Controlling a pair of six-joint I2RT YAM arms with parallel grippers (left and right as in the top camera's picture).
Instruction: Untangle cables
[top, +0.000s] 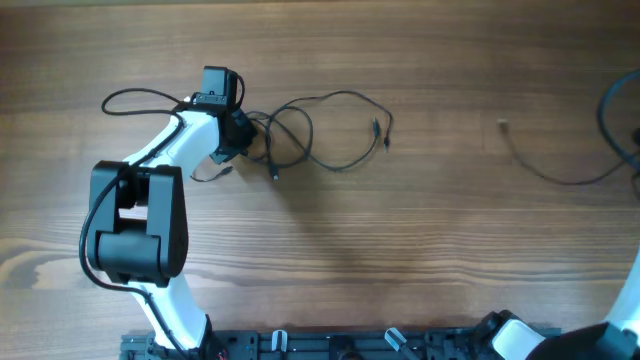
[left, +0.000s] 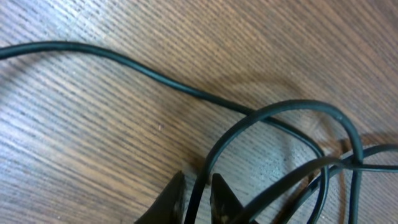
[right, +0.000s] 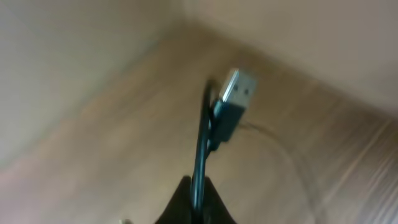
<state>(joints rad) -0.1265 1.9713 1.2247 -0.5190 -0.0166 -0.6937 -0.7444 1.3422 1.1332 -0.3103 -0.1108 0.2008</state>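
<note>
My right gripper holds the dark cable and will lower it onto the open tabletop below and let go of it there, because that bare wood is well away from the tangle.
A tangle of thin black cables (top: 290, 135) lies on the wooden table, with loose loops running right to small plug ends (top: 383, 133) and a strand trailing left (top: 130, 95). My left gripper (top: 238, 135) is down at the tangle's left side. In the left wrist view its jaws (left: 198, 200) are partly open around one cable strand (left: 205, 168), with other loops (left: 323, 112) crossing close by. A separate thin cable (top: 560, 178) lies at the right. In the right wrist view my right gripper (right: 194, 194) is shut on a dark cable (right: 200, 143) with a silvery plug (right: 238, 87), held in the air.
The left arm's white and black body (top: 140, 220) stands over the table's left part. The right arm's base (top: 520, 338) is at the bottom right. Thick dark arm cables (top: 618, 110) hang at the right edge. The table is bare wood (top: 420, 240).
</note>
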